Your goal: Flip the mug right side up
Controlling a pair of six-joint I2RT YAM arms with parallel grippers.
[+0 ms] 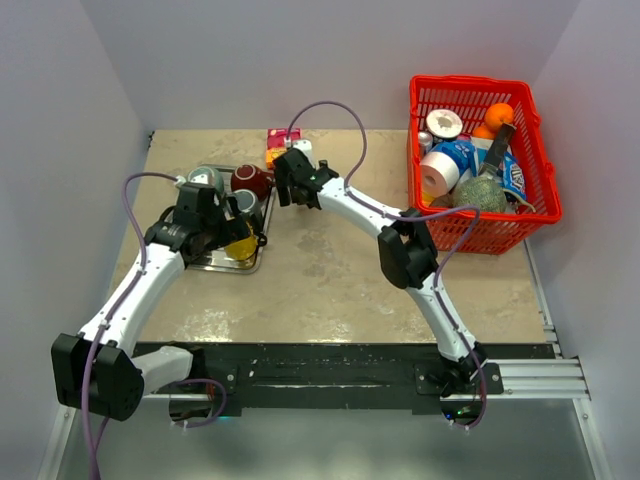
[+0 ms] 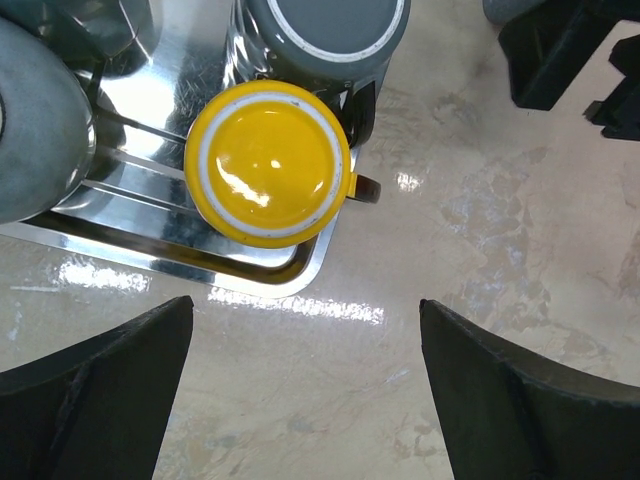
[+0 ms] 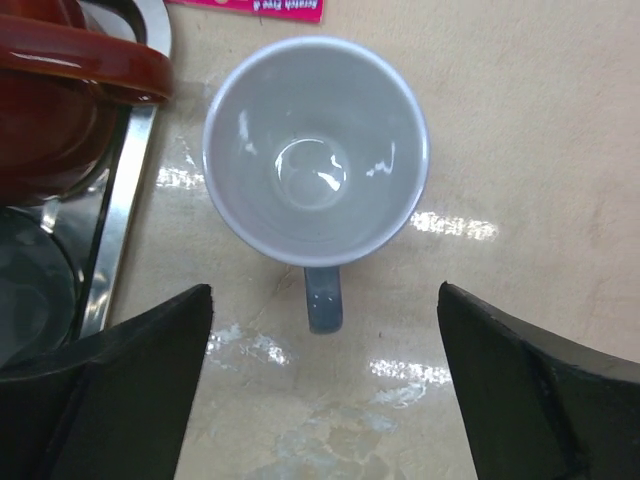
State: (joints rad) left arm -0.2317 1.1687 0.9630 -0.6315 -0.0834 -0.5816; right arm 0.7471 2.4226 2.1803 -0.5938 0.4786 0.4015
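My left gripper turns and lowers onto the yellow mug's handle next, since the handle sticks out below the gripper and to its right in the top view.
In the left wrist view a yellow mug (image 2: 268, 162) stands upside down at the corner of a steel tray (image 2: 150, 258), its handle pointing right. It also shows in the top view (image 1: 243, 246). My left gripper (image 2: 306, 302) is open and empty, above the bare table just short of it. In the right wrist view a pale grey-blue mug (image 3: 316, 150) stands upright on the table beside the tray, its handle (image 3: 323, 298) pointing at the camera. My right gripper (image 3: 325, 288) is open and empty above it.
The tray (image 1: 215, 265) also holds an upside-down dark grey mug (image 2: 325, 30), a maroon mug (image 1: 252, 180) and a grey-green mug (image 1: 207, 180). A pink packet (image 1: 283, 137) lies behind the right gripper (image 1: 290, 190). A red basket (image 1: 540, 170) of items stands at back right.
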